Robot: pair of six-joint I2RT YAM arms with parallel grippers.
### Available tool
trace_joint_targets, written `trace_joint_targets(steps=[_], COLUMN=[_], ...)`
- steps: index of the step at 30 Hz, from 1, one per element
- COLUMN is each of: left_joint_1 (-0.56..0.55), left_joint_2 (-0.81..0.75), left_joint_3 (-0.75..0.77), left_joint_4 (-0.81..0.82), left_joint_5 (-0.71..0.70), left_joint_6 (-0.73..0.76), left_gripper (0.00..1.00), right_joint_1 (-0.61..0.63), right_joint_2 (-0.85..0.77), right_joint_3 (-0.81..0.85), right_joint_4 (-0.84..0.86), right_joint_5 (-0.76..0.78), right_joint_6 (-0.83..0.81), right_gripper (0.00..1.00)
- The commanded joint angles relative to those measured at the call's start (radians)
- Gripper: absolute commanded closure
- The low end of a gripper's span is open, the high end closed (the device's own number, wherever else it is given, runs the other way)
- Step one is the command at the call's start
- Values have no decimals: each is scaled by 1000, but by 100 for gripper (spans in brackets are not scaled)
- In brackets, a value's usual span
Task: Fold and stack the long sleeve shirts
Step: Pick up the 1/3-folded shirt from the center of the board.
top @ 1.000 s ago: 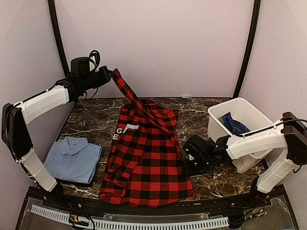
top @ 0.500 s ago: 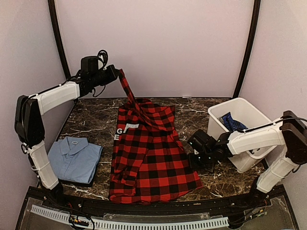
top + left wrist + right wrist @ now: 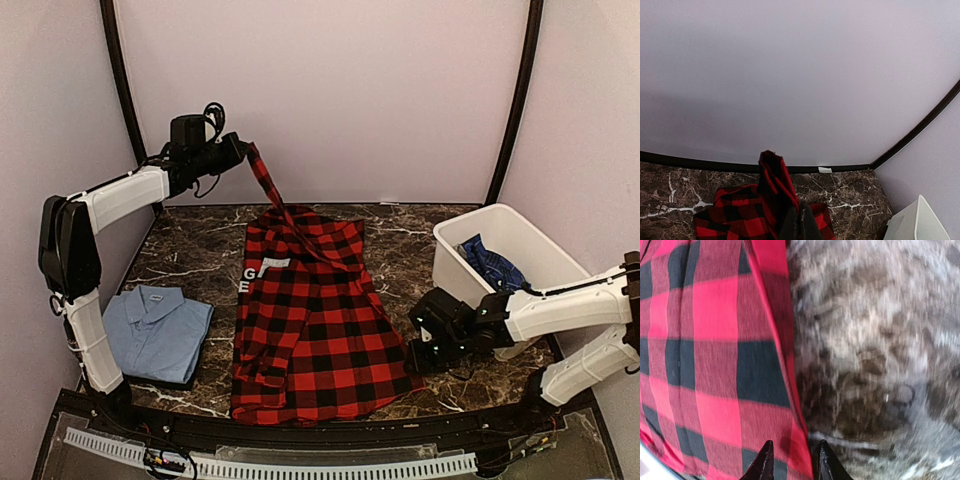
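The robot will next move its right gripper back along the side edge of the flannel shirt toward the shirt's near corner, then close it on the shirt's folded seam.
The red-and-black checked flannel shirt (image 3: 310, 320) lies spread on the marble table, its large white printed letters to the left. One sleeve (image 3: 268, 188) rises up and left from it to my left gripper (image 3: 243, 155), which is shut on the sleeve end. The left wrist view shows the closed fingers (image 3: 801, 222) with red cloth (image 3: 772, 175) standing above them. My right gripper (image 3: 418, 345) is low at the flannel's right hem. Its tips (image 3: 793, 460) stand apart over the hem (image 3: 790, 390). A folded light blue shirt (image 3: 152, 330) lies at front left. A dark blue patterned shirt (image 3: 492, 262) is in the bin.
A white plastic bin (image 3: 520, 225) stands at the right, behind my right arm, and its corner (image 3: 917, 222) shows in the left wrist view. Black frame posts rise at both back corners against the pale wall.
The left gripper carried the sleeve a little right, then held still. The right gripper slid right and nearer along the hem, and the flannel's lower right edge spread outward with it.
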Motion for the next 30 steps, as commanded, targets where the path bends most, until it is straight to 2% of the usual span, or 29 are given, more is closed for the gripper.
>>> trace_joint_targets(steps=[1,10,18,22,30], left_joint_1=[5,5,4,4,9], left_joint_2=[-16,-14,-24,-25,-53], left_joint_3=[29,32,37,53,99], left_joint_4=[16,16,15,8,-9], left_joint_5=[25,34,32,30,9], left_joint_6=[6,-3,-3,2,27], left_gripper=[100,100,100,100,100], right_joint_1=[26,41,99,113,166], right_joint_2=[-49,-62,-78,-89,-83], right_joint_3=[-42,-74,-71,-21,145], right_joint_4=[6,-26,-54,-115,-177], right_joint_5=[-29,-19,-2,44,78], right_joint_6=[70,116,172,184,148], right_gripper=[72,74,89,100,100])
